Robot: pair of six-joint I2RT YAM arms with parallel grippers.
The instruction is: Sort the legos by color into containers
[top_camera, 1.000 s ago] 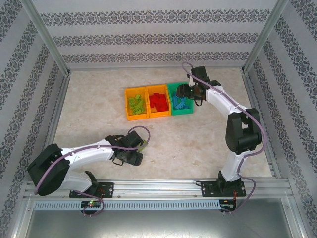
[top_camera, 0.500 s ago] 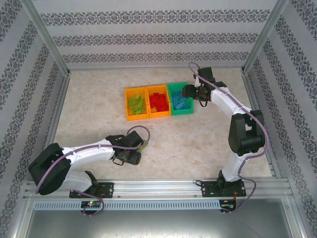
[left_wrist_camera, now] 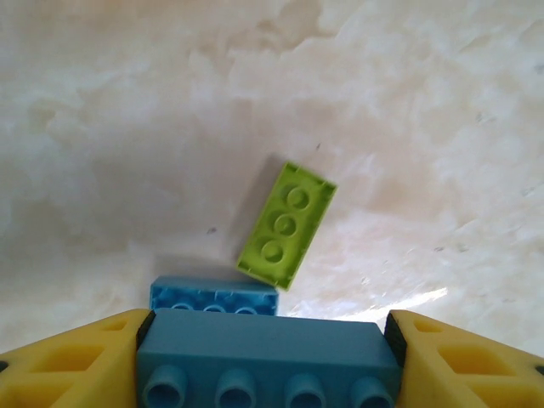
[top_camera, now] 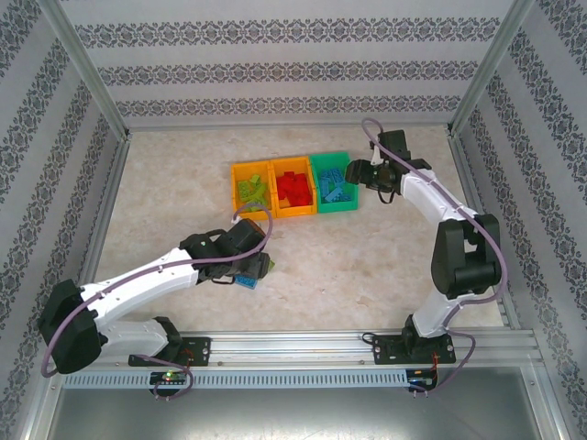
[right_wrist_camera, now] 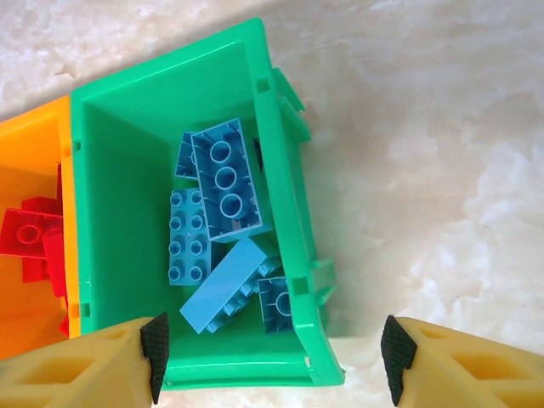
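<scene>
My left gripper needs to carry the light blue lego outward next and release it over the matching blue legos, because the green container [right_wrist_camera: 127, 127] holding them stands outward of it.
My left gripper [left_wrist_camera: 268, 340] is shut on a light blue lego [left_wrist_camera: 268, 353], clamped end to end between the yellow fingers [left_wrist_camera: 76, 361] with its studs toward the camera. Just beyond it a second light blue lego [left_wrist_camera: 212, 297] and a lime green lego [left_wrist_camera: 286, 223], underside up, lie on the table. From above, the left gripper [top_camera: 246, 268] sits near the table's front middle. Three containers stand in a row: an orange-yellow one [top_camera: 253, 218] with green legos, an orange-yellow one [top_camera: 295, 214] with red legos, and a green one [top_camera: 335, 208] with blue legos [right_wrist_camera: 223, 183]. My right gripper [right_wrist_camera: 272, 348] is open over the green container's [right_wrist_camera: 127, 127] right corner.
Bare marble table surrounds the containers, with wide free room to the left and right of the row. Metal frame posts and patterned walls [top_camera: 293, 73] close in the table on three sides. Red legos [right_wrist_camera: 30, 234] show in the neighbouring orange-yellow container [right_wrist_camera: 25, 153].
The left gripper has closed on the blue lego and its arm has stretched forward and to the right. The right gripper has drifted slightly right, off the green container's middle.
</scene>
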